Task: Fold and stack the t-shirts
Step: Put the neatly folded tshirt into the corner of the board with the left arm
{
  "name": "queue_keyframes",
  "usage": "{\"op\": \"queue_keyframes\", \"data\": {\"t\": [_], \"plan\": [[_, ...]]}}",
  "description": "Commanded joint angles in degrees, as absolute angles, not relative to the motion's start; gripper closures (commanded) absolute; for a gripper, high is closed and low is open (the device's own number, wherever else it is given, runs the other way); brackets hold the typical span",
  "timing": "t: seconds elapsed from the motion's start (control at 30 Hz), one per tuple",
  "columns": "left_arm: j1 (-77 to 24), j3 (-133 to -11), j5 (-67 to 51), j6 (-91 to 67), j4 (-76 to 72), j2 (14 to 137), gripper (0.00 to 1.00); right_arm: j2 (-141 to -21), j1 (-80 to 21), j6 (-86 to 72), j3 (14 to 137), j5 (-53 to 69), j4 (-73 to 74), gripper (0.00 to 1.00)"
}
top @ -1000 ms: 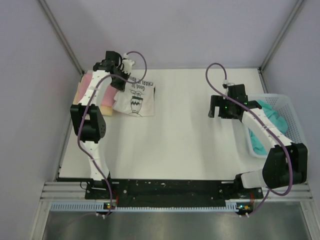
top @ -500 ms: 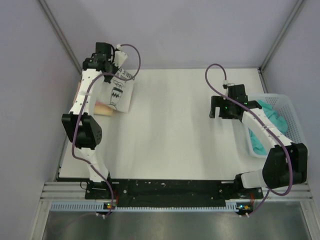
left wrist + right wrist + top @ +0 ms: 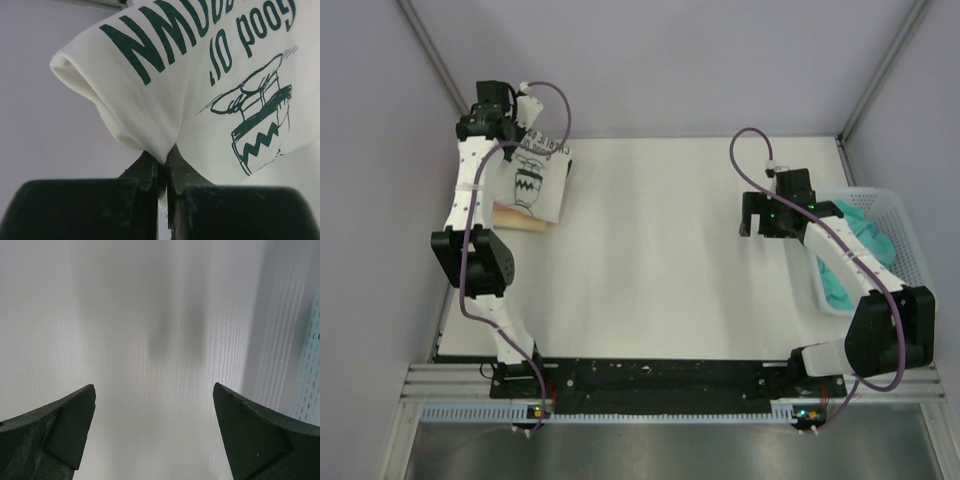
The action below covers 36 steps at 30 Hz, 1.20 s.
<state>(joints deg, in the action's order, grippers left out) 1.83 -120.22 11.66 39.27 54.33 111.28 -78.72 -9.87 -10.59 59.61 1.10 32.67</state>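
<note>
The left gripper will next bring down the still raised fold of the white t-shirt, easing left in the top view, and let go of it, because the stack's end by the purple wall [image 3: 504, 182] is below.
The folded white t-shirt with dark green print [image 3: 535, 185] hangs from my left gripper [image 3: 512, 140] at the table's far left corner, over a stack of which a pale yellow edge [image 3: 520, 220] shows. In the left wrist view my left gripper [image 3: 165, 152] is shut on a fold of the white shirt [image 3: 210, 85]. A teal t-shirt [image 3: 855, 255] lies in the white mesh basket [image 3: 905, 225] at the right. My right gripper [image 3: 755, 222] is open and empty above bare table, left of the basket; its fingers [image 3: 65, 425] stand wide apart.
Purple walls and metal frame posts close in the table on three sides. The basket wall [image 3: 310, 385] shows at the right edge of the right wrist view. The white table top [image 3: 660, 250] lies between the arms.
My left gripper has carried the white shirt leftward, from beside the stack to over it, covering the pink shirt. The right arm has not moved.
</note>
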Motion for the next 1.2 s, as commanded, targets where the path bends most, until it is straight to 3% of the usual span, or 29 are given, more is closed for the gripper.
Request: {"op": "queue_keyframes", "data": {"t": [0.0,0.23,0.27,0.37,0.43,0.47,0.5,0.67,1.0,1.17], "plan": [[6.15,-123.75,13.97,40.25,46.59,113.72,1.0,-77.26,-9.49,-9.76,59.77,0.26,32.43,0.01],[8.61,-125.85,16.25,42.27,41.23,121.54,1.0,-77.43,-9.4,-9.58,59.94,0.26,32.69,0.01],[9.22,-127.16,18.09,42.19,41.05,123.21,0.95,-77.17,-9.49,-9.49,59.94,0.26,32.87,0.01],[11.42,-132.26,24.41,41.31,41.57,128.48,0.65,-76.99,-9.49,-9.49,59.77,0.26,32.96,0.01],[12.74,-133.15,27.23,40.52,40.87,129.9,0.39,-76.9,-9.49,-9.49,59.76,0.26,33.05,0.01],[13.27,-132.46,27.94,40.17,40.26,129.73,0.14,-76.9,-9.41,-9.49,59.94,0.26,33.05,0.01],[13.45,-131.23,28.12,39.82,39.47,129.03,0.01,-76.99,-9.4,-9.49,59.94,0.26,33.05,0.01],[11.96,-116.84,22.86,37.54,35.95,118.67,0.01,-76.73,-9.49,-9.49,59.85,0.26,33.13,0.01],[0.98,-88.98,1.25,30.24,40.43,94.07,0.01,-76.03,-9.49,-10.02,58.98,0.97,32.78,0.01],[-2.81,-69.56,-10.17,24.09,30.87,82.2,0.01,-74.1,-9.49,-10.72,56.69,0.97,30.33,0.01]]}}
